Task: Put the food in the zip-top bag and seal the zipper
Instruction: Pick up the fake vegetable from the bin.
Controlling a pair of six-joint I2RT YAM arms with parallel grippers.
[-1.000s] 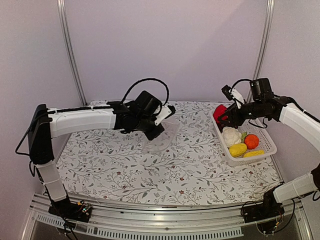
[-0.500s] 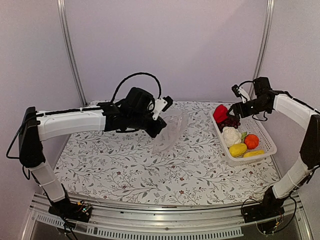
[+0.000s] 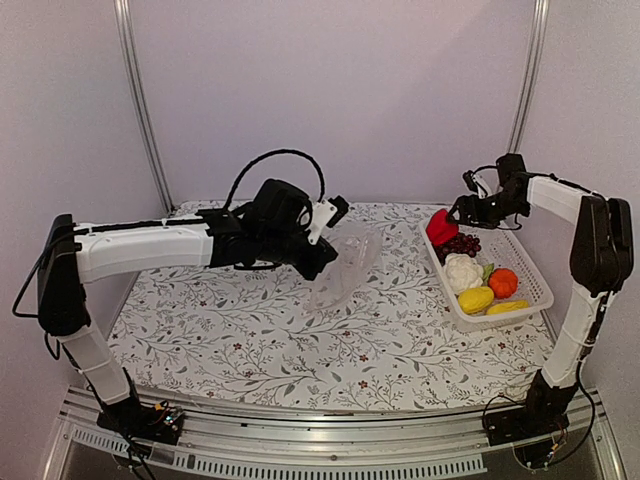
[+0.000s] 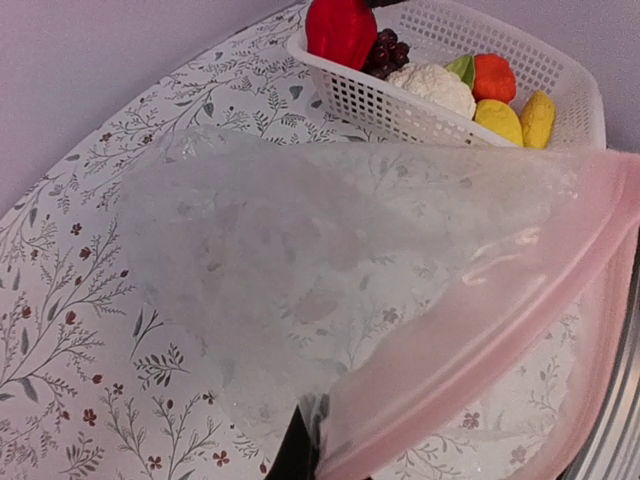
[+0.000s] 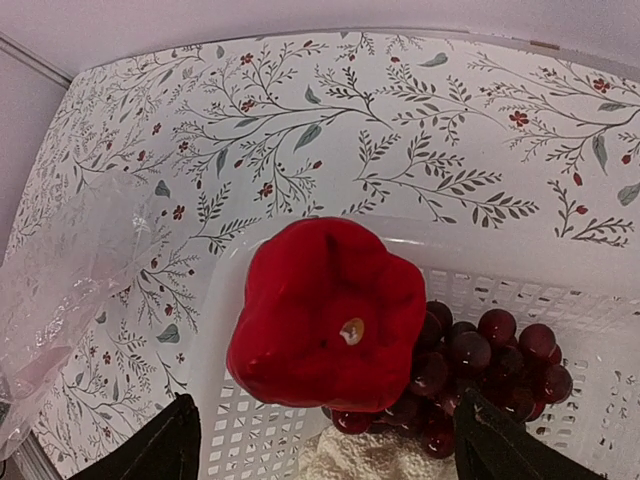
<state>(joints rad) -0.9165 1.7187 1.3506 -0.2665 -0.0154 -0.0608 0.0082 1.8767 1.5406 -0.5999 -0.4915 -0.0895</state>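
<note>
My open fingers are still short of the red pepper (image 3: 440,228) (image 5: 325,310). My right gripper should go down and to the left in the top view next, and close around the pepper.
My left gripper (image 3: 322,258) is shut on the zip-top bag (image 3: 346,266) and holds it lifted over the middle of the table. The clear, crinkly bag (image 4: 320,250) fills the left wrist view, with its pink zipper (image 4: 490,335) running along the mouth edge. The food lies in a white mesh basket (image 3: 536,272): red pepper (image 5: 325,310), grape bunch (image 5: 485,360), cauliflower (image 3: 462,270), an orange piece (image 3: 503,282), a yellow lemon-like piece (image 3: 475,298) and a corn cob (image 3: 508,307). Above the pepper hovers my right gripper (image 5: 325,445), open, with its fingers (image 5: 165,450) apart from it.
The basket stands at the table's right side, close to the right frame post (image 3: 525,90). The tablecloth (image 3: 250,340) has a floral print. Both arm bases sit on the metal rail (image 3: 320,455) at the near edge.
My right gripper has swung toward the basket's far end over the red pepper and opened wider. The left arm has carried the bag up and slightly to the right.
</note>
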